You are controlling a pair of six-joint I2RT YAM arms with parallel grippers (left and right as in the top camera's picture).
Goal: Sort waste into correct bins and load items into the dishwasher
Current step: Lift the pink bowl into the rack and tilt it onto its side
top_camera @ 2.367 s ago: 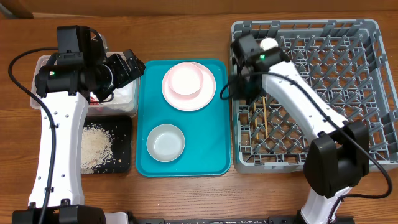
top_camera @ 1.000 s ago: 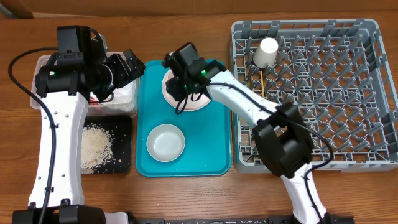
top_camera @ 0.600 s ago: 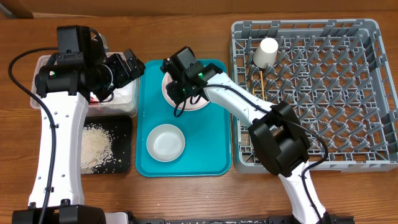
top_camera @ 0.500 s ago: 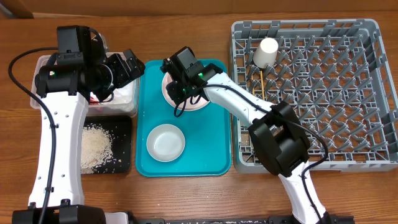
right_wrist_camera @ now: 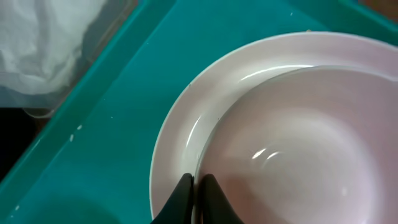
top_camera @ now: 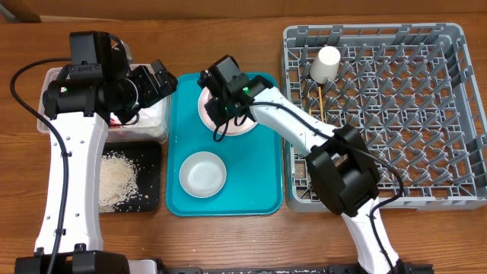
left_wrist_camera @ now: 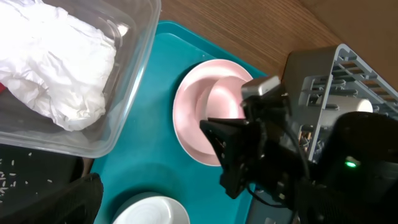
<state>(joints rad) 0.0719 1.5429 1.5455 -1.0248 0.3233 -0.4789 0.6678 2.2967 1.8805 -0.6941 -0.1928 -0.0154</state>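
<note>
Next, my right gripper will lift and turn, then lower the pink bowl onto the dishwasher's wires beside the cup, since the pegs lie to the gripper's right in the overhead view.
The pink bowl (top_camera: 232,90) sits on the pale pink plate (top_camera: 247,122) at the back of the teal tray (top_camera: 262,183). My right gripper (right_wrist_camera: 196,186) is shut on the bowl's near-left rim, one finger inside the pink bowl (right_wrist_camera: 298,149) and one outside over the plate (right_wrist_camera: 177,140). My left gripper (top_camera: 158,82) hangs open over the clear tub (top_camera: 53,76), which holds the napkin (left_wrist_camera: 56,68) and a bit of red wrapper (top_camera: 114,120). Rice (top_camera: 116,179) lies in the black tray (top_camera: 151,152). The cup (top_camera: 327,62) and chopsticks (top_camera: 322,95) are in the dish rack (top_camera: 456,114).
A grey-white bowl (top_camera: 203,173) stands at the front of the teal tray, close below the right arm. The dish rack fills the right side of the wooden table.
The right arm came from the rack to the pink bowl, and its jaws have shut on the bowl's rim over the last second. The left arm has not moved.
</note>
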